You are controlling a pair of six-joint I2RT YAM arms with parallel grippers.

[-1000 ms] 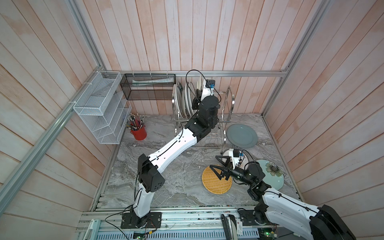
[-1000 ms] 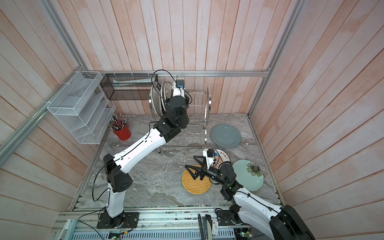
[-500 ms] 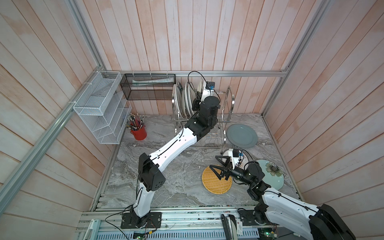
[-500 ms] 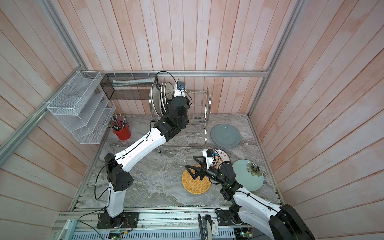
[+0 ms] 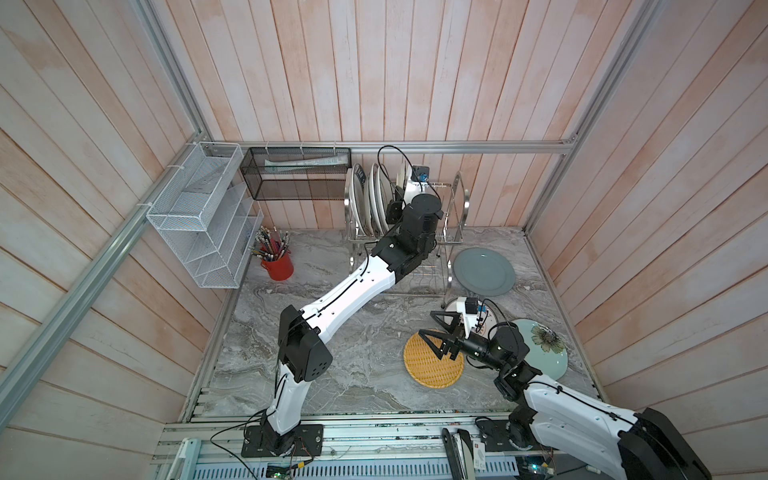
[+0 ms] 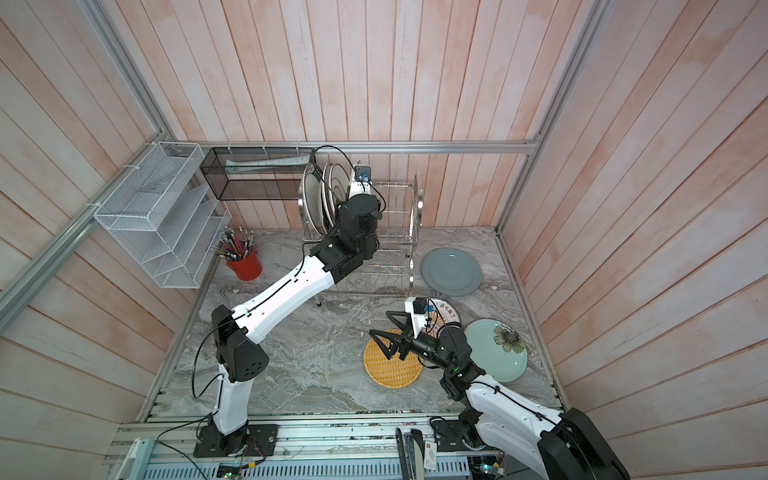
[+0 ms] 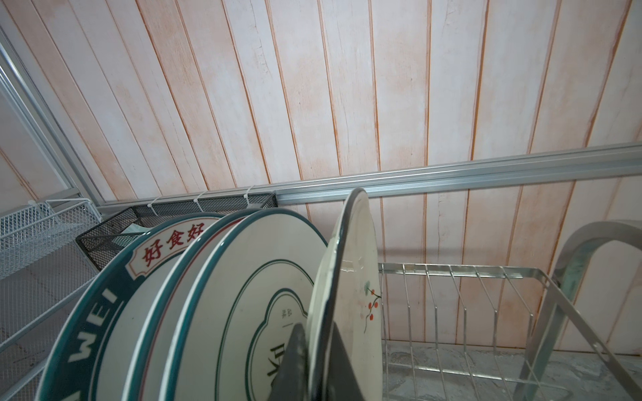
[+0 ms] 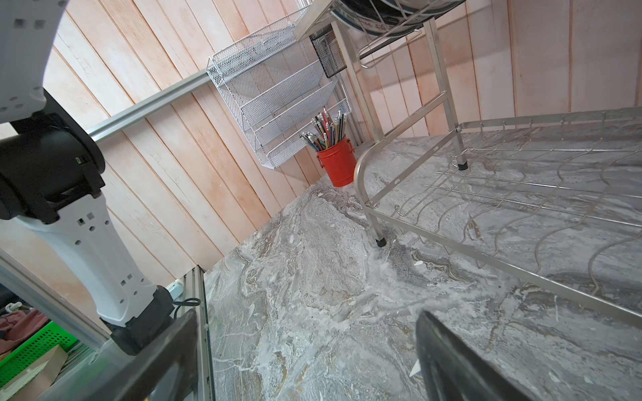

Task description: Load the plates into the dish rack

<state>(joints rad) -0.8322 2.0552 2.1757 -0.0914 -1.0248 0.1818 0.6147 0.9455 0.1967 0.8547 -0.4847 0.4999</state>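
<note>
The cream floral plate goes toward the nearest teal-rimmed plate (image 7: pixel 257 267) next, and my left gripper lets go of its rim there. It already stands upright over the rack's wires.
The dish rack (image 5: pixel 457 199) stands at the back wall with several plates (image 5: pixel 374 199) upright in its upper tier. My left gripper (image 7: pixel 319 357) is shut on the rim of a cream floral plate (image 7: pixel 354 270), held upright beside them over the rack's prongs (image 7: pixel 451 298). On the table lie a yellow woven plate (image 5: pixel 432 368), a grey-blue plate (image 5: pixel 484 272), a pale teal plate (image 5: pixel 548 357) and a sunburst plate (image 6: pixel 444 318), partly under my right wrist. My right gripper (image 5: pixel 426 322) hangs open and empty above the woven plate's far edge.
A white mesh organiser (image 5: pixel 203 212) and a black mesh basket (image 5: pixel 297 174) hang on the walls at back left. A red cup of pencils (image 5: pixel 276 262) stands below them. The rack's lower tier (image 8: pixel 521 194) juts toward the front.
My left wrist has shifted a little down and back toward the rack's upper tier with the floral plate. The right arm has not moved.
</note>
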